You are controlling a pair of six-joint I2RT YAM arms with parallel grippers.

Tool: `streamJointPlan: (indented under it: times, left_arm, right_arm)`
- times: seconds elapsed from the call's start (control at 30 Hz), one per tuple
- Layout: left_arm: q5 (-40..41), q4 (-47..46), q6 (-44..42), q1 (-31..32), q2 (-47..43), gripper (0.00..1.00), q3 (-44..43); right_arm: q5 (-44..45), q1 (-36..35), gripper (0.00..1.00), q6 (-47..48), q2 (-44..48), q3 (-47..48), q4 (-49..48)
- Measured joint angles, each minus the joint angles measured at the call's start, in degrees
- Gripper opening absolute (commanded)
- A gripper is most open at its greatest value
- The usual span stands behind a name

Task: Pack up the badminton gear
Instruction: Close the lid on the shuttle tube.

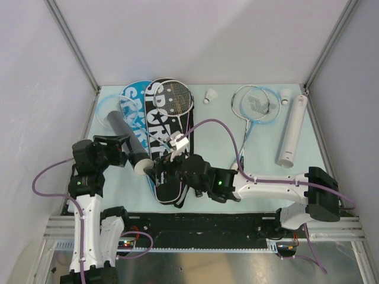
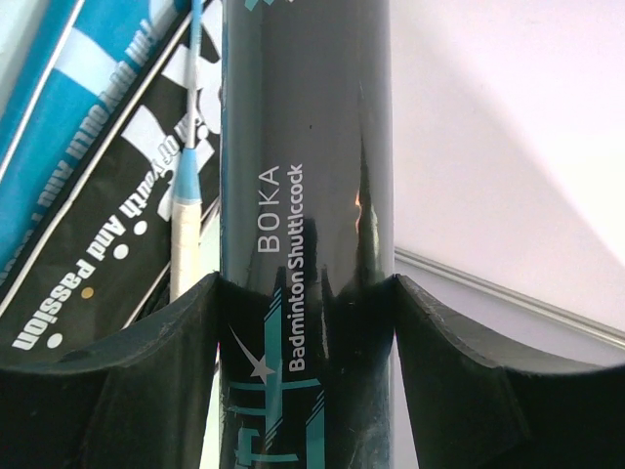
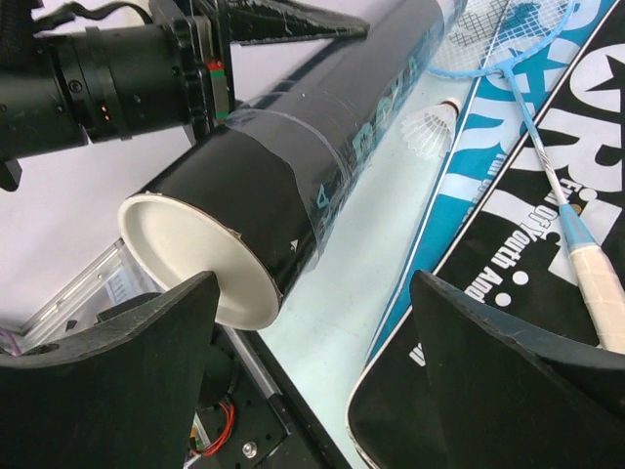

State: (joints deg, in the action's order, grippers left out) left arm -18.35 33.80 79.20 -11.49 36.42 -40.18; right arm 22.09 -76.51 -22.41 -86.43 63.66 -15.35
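The tabletop past the covers is clear, below my left gripper and to its right in the top view, so I will carry the tube over, lower it and let go.
My left gripper (image 1: 126, 149) is shut on the black shuttlecock tube (image 1: 121, 135) and holds it tilted above the table's left side. In the left wrist view the tube (image 2: 308, 166) fills the gap between the fingers (image 2: 127, 381). Its white end cap (image 3: 195, 256) faces my right gripper (image 3: 312, 362), which is open and empty just in front of the cap, over the bottom of the black "SPORT" cover (image 1: 163, 142). A racket with a white handle (image 3: 596, 293) lies on that cover. A blue cover (image 1: 131, 105) lies beside it. One shuttlecock (image 3: 430, 125) lies under the tube.
Two crossed rackets (image 1: 254, 103) lie at the back right. Two shuttlecocks (image 1: 210, 95) (image 1: 286, 95) lie near the back edge. The white tube (image 1: 293, 130) lies along the right side. The black base rail (image 1: 207, 228) runs along the near edge.
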Motion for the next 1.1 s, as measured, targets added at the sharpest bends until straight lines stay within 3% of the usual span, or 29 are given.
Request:
streamJointPlan:
  times: [0.27,0.57,0.63,0.9,1.1]
  left_arm:
    - [0.55,-0.17,-1.33,1.36,-0.37,0.19,-1.64]
    - [8.92,-1.62,-1.18,11.56,0.63,0.17,-3.15]
    - [10.8,-1.77,-1.25,13.55,1.25,0.17,-3.69]
    - [13.53,-1.01,-5.22,16.55,4.7,0.17,-7.06]
    - [13.05,-0.63,-9.94,17.49,8.79,0.17,-11.21]
  right_arm:
    - [-6.05,1.44,0.74,1.6,0.74,-0.02,0.31]
    - [-10.14,1.51,0.45,1.01,0.74,-0.07,-1.77]
    - [-10.03,1.4,0.47,0.52,0.74,-0.07,-1.86]
    - [-5.86,1.7,0.79,-0.7,3.13,-1.49,1.81]
    - [-4.39,4.74,0.87,-0.22,8.68,-6.05,8.92]
